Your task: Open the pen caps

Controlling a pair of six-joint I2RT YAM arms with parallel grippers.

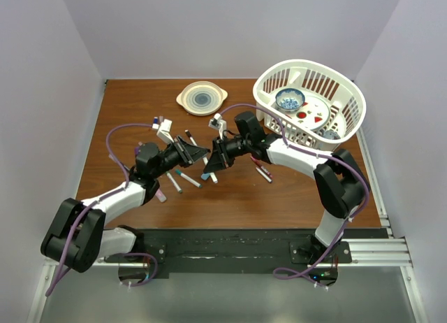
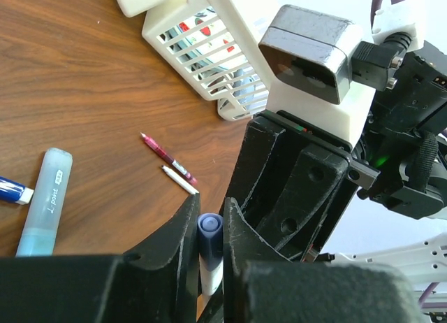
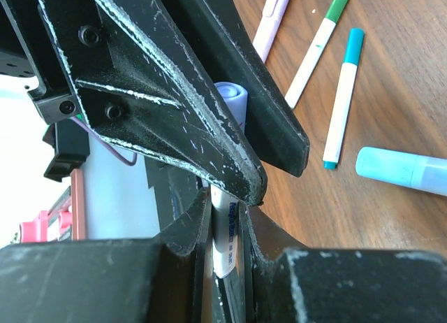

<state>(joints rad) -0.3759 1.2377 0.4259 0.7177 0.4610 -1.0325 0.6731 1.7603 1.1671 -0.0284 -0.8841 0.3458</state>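
My left gripper pulls outward next, to its left in the top view, then lowers and releases, since tabletop lies there by a loose blue cap.
Both grippers meet above the middle of the table on one pen. My left gripper [image 1: 198, 154] [image 2: 209, 210] is shut on the pen's purple-blue cap [image 2: 209, 232], with the white barrel showing below the cap. My right gripper [image 1: 214, 165] [image 3: 227, 205] is shut on the white barrel [image 3: 228, 235] of the same pen. The lavender cap end [image 3: 232, 103] shows between the left gripper's fingers in the right wrist view. The cap sits on the barrel with no gap visible. Other capped pens lie on the table: green-capped [image 3: 318, 43], teal-capped [image 3: 343, 92] and lilac [image 3: 272, 19].
A fat light blue marker [image 2: 44, 201] [image 3: 401, 170] lies on the wood. A red pen [image 2: 167, 157] and a thin white one [image 2: 179, 180] lie towards the white basket [image 1: 349, 92] of dishes at the back right. A cream plate [image 1: 201, 98] sits at the back.
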